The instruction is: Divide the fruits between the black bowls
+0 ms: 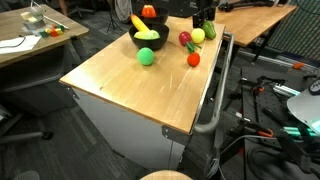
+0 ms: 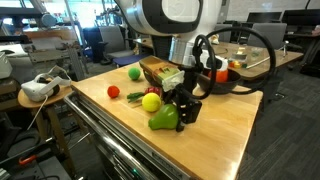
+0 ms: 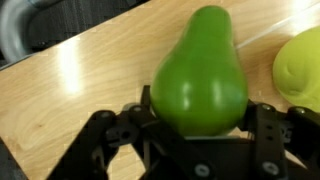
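I need to lift the pear off the tabletop with my gripper next, move it across and down into the bowl with the orange-red fruit and let go, because that bowl has fewer fruits in it.
A green pear (image 3: 200,55) lies on the wooden table (image 2: 225,125), near its edge in an exterior view (image 2: 162,119). My gripper (image 3: 200,102) has a finger pressed on each side of the pear's wide end and is shut on it (image 2: 181,110). A yellow-green apple (image 2: 151,101) (image 3: 300,65) lies right beside the pear. One black bowl (image 1: 146,40) holds a banana and a yellow-green fruit. The second black bowl (image 2: 238,80) holds an orange-red fruit (image 2: 221,74). A green ball-like fruit (image 1: 147,57) and a red fruit (image 1: 193,59) lie loose on the table.
A dark red fruit (image 1: 185,39) lies next to the apple. A metal rail (image 1: 215,100) runs along one table edge. A side table (image 2: 45,92) with a white headset stands beside the work table. Cables and equipment cover the floor (image 1: 270,110).
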Tool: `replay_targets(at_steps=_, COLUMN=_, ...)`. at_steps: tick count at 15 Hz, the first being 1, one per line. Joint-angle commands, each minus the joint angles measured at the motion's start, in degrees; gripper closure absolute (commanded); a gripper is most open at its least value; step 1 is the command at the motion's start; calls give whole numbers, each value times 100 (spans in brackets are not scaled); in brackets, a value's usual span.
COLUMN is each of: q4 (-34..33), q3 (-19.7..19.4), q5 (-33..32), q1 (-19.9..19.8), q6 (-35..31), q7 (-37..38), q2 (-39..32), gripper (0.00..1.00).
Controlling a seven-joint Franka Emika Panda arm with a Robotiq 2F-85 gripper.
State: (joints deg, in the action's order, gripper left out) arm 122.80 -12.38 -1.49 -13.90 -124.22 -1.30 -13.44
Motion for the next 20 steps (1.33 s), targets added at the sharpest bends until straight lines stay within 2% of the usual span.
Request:
replay_targets(at_steps=1, q4=106, q3=-29, q5=-181, q1=98, q6=-56, q7=236, q2=174, gripper=56)
replay_targets(at_steps=5, q4=14, q3=-71, q5=-502, q1=160, q6=-14, q7=490, q2=300, gripper=56)
replay_targets(at_steps=8, q4=-292, q3=-105, q5=-1510, q1=380, q6=80, q7=1051, q2=535, gripper=56)
replay_targets(at_steps=10, q4=-742, q3=-64, q5=-2197, q1=515, q6=270, q7=1499, q2=420, gripper=56)
replay_targets(at_steps=13, q4=-1636, q3=13, q5=-3105, q1=709, q6=462, q7=1716, q2=-122, gripper=56)
replay_targets(at_steps=15, q4=-2217, q3=43, q5=-3430, q1=811, q6=547, q7=1514, q2=-554, gripper=56)
replay_targets(at_steps=20, q4=-3606, q3=99, q5=-3581, q1=900, q6=616, q7=801, q2=-1602, gripper=56)
